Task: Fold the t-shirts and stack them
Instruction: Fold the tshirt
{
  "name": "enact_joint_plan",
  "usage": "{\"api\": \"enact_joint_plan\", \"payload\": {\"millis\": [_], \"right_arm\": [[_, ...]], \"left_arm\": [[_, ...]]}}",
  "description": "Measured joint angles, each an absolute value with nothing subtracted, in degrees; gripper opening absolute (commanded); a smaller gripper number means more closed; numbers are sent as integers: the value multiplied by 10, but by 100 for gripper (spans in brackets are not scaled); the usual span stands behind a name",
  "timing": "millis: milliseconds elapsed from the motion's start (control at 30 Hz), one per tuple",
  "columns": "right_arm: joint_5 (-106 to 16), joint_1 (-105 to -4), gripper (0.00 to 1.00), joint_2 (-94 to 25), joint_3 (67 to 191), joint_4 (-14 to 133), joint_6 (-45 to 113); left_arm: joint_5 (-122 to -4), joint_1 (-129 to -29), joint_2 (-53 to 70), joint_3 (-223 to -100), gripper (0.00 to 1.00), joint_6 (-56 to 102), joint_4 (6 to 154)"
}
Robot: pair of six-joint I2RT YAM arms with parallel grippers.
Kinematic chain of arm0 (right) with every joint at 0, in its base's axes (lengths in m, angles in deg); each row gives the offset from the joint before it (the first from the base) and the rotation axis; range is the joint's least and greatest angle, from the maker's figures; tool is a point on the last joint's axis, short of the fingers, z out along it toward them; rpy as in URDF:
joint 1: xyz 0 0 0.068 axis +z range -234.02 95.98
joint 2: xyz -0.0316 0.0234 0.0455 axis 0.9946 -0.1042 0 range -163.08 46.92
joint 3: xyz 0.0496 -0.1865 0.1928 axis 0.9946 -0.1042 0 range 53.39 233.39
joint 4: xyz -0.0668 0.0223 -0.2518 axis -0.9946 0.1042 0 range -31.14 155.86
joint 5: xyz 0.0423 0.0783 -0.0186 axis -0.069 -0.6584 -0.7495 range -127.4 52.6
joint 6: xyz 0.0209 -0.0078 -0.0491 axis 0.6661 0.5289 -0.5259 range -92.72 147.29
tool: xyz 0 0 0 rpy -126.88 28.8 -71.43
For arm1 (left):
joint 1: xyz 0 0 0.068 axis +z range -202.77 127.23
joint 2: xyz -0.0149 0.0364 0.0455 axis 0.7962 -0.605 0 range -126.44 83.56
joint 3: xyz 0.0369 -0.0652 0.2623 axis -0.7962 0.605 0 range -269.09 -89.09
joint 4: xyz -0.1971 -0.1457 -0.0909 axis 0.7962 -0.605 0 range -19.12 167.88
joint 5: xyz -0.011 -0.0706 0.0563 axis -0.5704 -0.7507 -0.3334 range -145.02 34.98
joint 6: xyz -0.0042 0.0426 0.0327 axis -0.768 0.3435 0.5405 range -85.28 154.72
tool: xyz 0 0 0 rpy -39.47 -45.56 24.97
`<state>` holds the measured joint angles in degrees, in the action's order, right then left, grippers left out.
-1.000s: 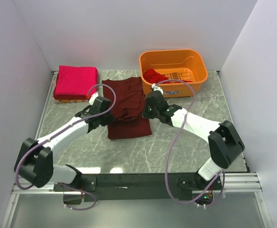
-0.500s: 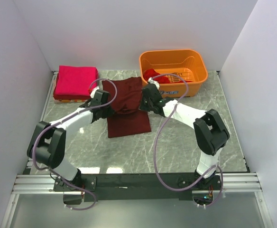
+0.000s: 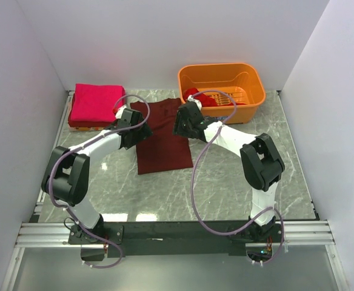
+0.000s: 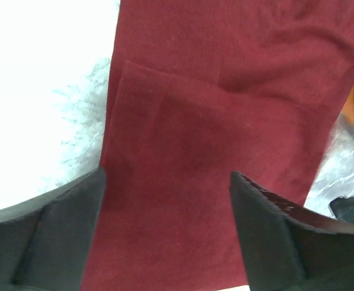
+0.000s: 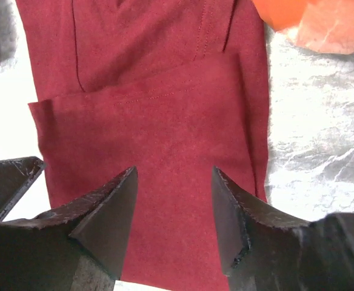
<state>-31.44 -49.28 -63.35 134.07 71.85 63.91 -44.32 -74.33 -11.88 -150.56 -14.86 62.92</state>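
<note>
The left gripper needs to move back and down next, onto the maroon shirt's near corner on that side, which is back and below it, because the maroon shirt still lies long.
A dark maroon t-shirt lies flat on the table as a long folded rectangle, its upper layer ending in a straight edge. My left gripper hovers over its far left edge, open, with only cloth under the fingers. My right gripper hovers over the far right edge, also open and holding nothing. A bright pink-red t-shirt lies folded at the far left. A brighter red t-shirt sits crumpled in the orange basket.
The orange basket stands at the back right, close behind the right gripper; its rim shows in the right wrist view. White walls close in the table on the left, back and right. Bare marble lies in front of the maroon shirt.
Both grippers carried the maroon shirt's edge toward the back, then opened and let it go. The shirt, bunched before, now lies flat and folded.
</note>
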Motion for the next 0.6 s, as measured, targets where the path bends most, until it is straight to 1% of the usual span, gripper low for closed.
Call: {"api": "enact_joint_plan", "payload": {"millis": [33, 200, 300, 433, 600], "right_arm": [[-314, -493, 60, -632, 1340, 720, 639], [-322, -493, 61, -593, 1297, 715, 640], [-331, -493, 61, -551, 1249, 711, 642], [-349, -493, 62, -503, 1175, 703, 645], [-378, -493, 63, -479, 1100, 693, 649]], "left_arm": [[-441, -743, -118, -1508, 99, -149, 628], [-441, -743, -102, -1506, 99, -146, 621], [-447, -743, -62, -1485, 99, -142, 622], [-468, -743, 8, -1422, 99, -141, 629], [-521, -743, 77, -1304, 100, -143, 641]]}}
